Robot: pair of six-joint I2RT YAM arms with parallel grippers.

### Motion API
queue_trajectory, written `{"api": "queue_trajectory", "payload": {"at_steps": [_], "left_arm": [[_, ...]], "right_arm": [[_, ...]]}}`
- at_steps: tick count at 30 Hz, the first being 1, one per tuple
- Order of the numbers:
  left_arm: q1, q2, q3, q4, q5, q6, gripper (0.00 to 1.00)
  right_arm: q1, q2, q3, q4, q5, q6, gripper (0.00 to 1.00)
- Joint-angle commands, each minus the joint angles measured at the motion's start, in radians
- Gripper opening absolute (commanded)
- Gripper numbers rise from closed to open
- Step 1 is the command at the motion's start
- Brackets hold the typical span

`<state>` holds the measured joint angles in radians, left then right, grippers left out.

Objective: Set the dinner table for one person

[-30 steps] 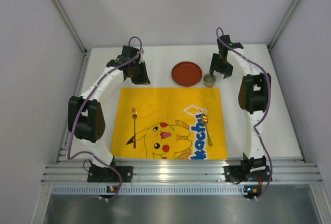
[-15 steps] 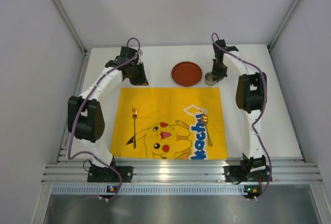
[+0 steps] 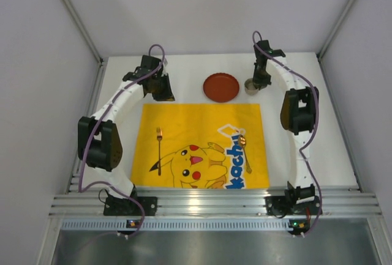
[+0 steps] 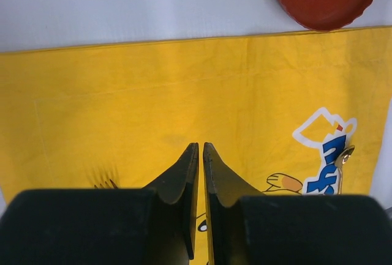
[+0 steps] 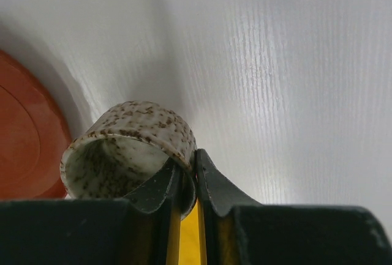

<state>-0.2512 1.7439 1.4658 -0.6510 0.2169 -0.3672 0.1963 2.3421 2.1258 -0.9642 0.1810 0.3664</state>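
My right gripper will move back and then down, onto the mat just beyond the spoon's bowl, because that spot is clear for releasing the cup.
On the dinner table lies a yellow Pikachu mat with a gold fork on its left and a gold spoon on its right. A red plate sits just behind the mat. To the plate's right, my right gripper is shut on the wall of a speckled cup, one finger inside the rim and one outside; the cup hangs tilted over the white top. My left gripper is shut and empty above the mat's back-left part, with the fork's tines just showing.
Grey walls enclose the table on three sides. A metal rail with both arm bases runs along the near edge. Bare white table borders the mat at the back and along both sides.
My right gripper, already low and open at the cup, shut on its wall and shifted it slightly toward the back. The left arm barely moved.
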Motion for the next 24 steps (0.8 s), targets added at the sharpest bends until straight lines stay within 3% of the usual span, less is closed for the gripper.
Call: {"api": "queue_trajectory", "payload": {"at_steps": [1, 5, 13, 24], "left_arm": [[0.0, -0.06, -0.005, 0.019, -0.019, 0.002, 0.12], [0.0, -0.058, 0.001, 0.016, -0.024, 0.002, 0.12], [0.0, -0.057, -0.001, 0.016, -0.017, 0.001, 0.12], [-0.002, -0.083, -0.021, 0.004, 0.004, 0.004, 0.12]], "right_arm": [[0.014, -0.162, 0.022, -0.011, 0.035, -0.009, 0.0], [0.058, -0.317, -0.105, 0.01, -0.017, 0.012, 0.0], [0.216, -0.536, -0.536, 0.146, -0.127, 0.115, 0.0], [0.233, -0.474, -0.671, 0.212, -0.13, 0.124, 0.0]]}}
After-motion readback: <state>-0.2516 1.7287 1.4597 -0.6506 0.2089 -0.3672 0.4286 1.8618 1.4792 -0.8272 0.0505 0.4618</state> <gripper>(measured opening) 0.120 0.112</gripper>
